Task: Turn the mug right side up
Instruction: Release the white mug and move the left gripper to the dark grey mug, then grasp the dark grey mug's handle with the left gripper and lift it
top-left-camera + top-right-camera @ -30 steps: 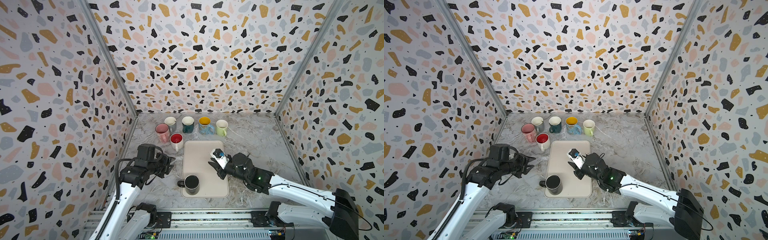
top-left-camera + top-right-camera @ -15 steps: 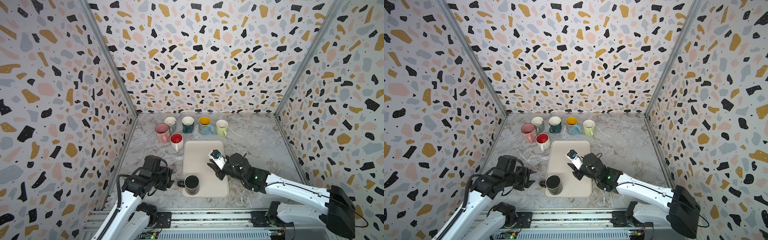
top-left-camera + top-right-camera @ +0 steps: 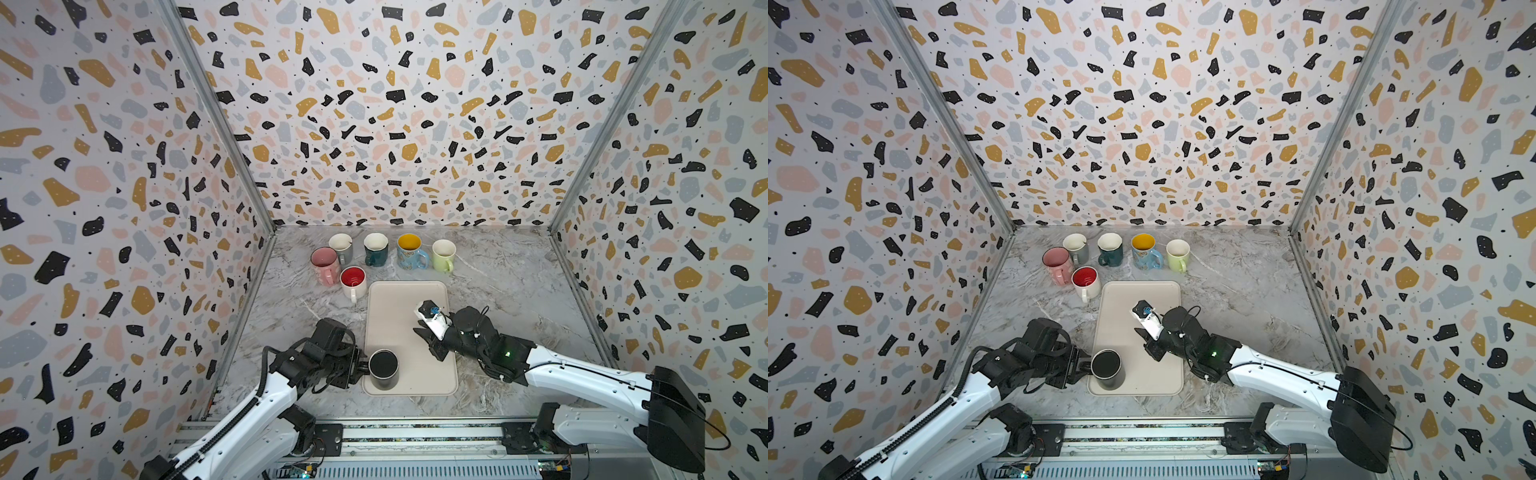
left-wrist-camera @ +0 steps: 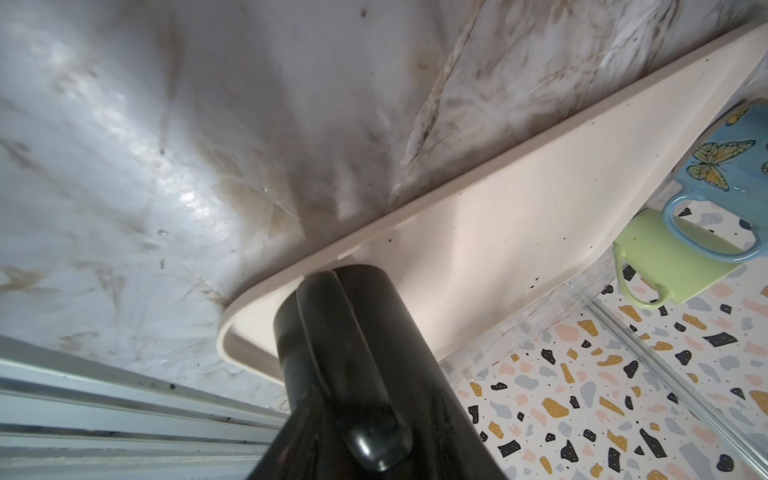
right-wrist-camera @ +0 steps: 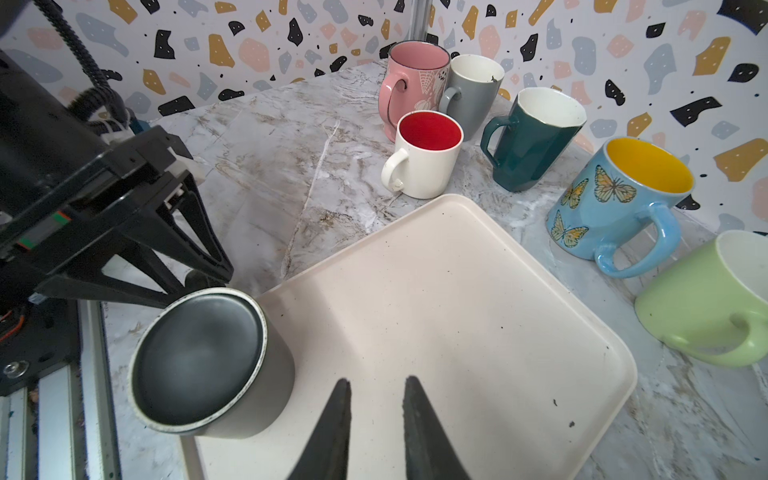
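My left gripper eases in toward the black mug's side next and closes on the handle, which already stands between its open fingers.
A black mug stands upside down on the near left corner of the cream tray; its flat base faces up. My left gripper is low on the mug's left side, its fingers standing on either side of the handle with a gap between them, so open. The right gripper hovers over the middle of the tray to the mug's right, narrowly open and holding nothing.
Several upright mugs line the back: pink, grey, teal, blue butterfly, green, and white with a red inside by the tray's far left corner. A metal rail runs along the front edge.
My left gripper came down and to the right, from beside the tray to the mug's handle. The right gripper drifted slightly nearer over the tray. The mug has not moved.
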`<state>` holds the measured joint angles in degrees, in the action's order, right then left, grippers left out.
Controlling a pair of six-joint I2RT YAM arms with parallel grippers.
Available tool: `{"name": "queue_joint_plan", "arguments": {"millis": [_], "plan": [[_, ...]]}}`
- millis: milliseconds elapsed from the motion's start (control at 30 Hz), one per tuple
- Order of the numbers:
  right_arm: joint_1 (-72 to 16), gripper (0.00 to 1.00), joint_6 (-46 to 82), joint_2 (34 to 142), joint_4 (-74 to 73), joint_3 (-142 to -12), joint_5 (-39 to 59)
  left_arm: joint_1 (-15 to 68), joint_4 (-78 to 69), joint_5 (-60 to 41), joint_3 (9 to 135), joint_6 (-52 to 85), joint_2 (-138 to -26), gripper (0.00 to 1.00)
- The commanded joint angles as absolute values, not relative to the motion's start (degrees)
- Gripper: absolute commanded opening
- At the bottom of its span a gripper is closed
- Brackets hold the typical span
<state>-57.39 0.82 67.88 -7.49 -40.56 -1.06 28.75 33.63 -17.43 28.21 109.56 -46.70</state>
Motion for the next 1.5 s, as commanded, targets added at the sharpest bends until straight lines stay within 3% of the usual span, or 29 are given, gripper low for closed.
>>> {"name": "queue_joint_plan", "arguments": {"millis": [0,733,1000,1100,1167,1467], "plan": [[-57.56,0.25,1.30,68.15,-7.66,-41.49,-1.08,29.18,27.97,-17.37,27.50,111.82,-48.00,0.43],[-57.39,0.24,1.28,71.02,-7.38,-42.50,-1.05,29.24,22.73,-20.15,22.62,112.41,-49.48,0.31],[-57.35,0.25,1.32,71.58,-7.28,-42.36,-1.24,29.27,20.83,-20.27,22.36,112.85,-49.83,0.13],[-57.36,0.24,1.31,71.72,-7.21,-42.30,-1.33,29.22,19.77,-19.92,22.50,112.89,-49.67,0.00],[-57.39,0.24,1.21,71.72,-7.28,-42.28,-1.54,29.21,17.47,-19.34,22.48,112.61,-49.33,0.00],[-56.91,0.24,0.02,69.66,-5.37,-42.39,-4.76,29.25,-0.36,-12.48,28.82,92.75,-50.35,0.00]]}}
